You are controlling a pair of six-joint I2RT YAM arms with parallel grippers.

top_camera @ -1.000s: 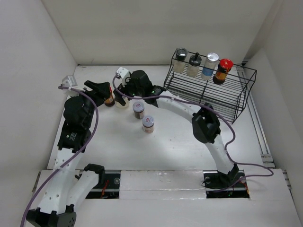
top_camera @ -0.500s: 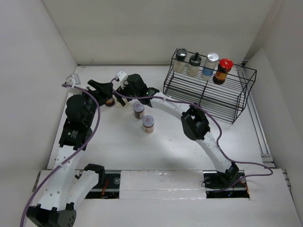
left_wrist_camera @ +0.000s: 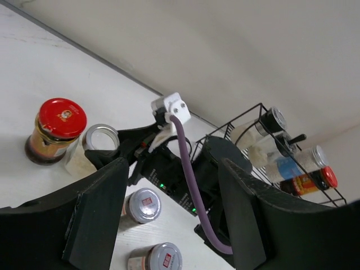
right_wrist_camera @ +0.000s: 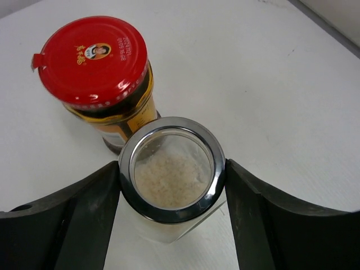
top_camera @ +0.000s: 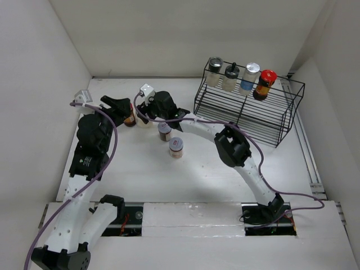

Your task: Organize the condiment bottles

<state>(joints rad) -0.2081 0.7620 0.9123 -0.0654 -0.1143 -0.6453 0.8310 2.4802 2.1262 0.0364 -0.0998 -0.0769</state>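
Observation:
My right gripper should lift the pale jar, move it to the right in the top view and lower it onto the rack's closest front-row end (top_camera: pixel 210 100), because that row is empty.
My right gripper (right_wrist_camera: pixel 171 167) is shut on a clear jar (right_wrist_camera: pixel 169 188) with a silver rim and pale grains; both fingers touch its rim. A red-capped jar (right_wrist_camera: pixel 93 62) of brown sauce stands just left of it. In the top view this pair (top_camera: pixel 130 118) is at the back left, with my right gripper (top_camera: pixel 144 115) over the pale jar (top_camera: pixel 142 121). My left gripper (top_camera: pixel 125 108) hangs open and empty above the red-capped jar; its wrist view shows the red cap (left_wrist_camera: pixel 56 119) and pale jar (left_wrist_camera: pixel 101 140). Two silver-capped jars (top_camera: pixel 164 130) (top_camera: pixel 176 147) stand nearby.
A black wire rack (top_camera: pixel 247 115) stands at the back right. On its top row are a silver-capped shaker (top_camera: pixel 214 68), a black-capped one (top_camera: pixel 230 76), a silver-capped jar (top_camera: pixel 249 76) and a red-capped brown bottle (top_camera: pixel 264 83). White walls close in on three sides.
My right arm's elbow has swung left and its gripper has settled around the pale jar. My left gripper is about where it was; the jars have stayed put.

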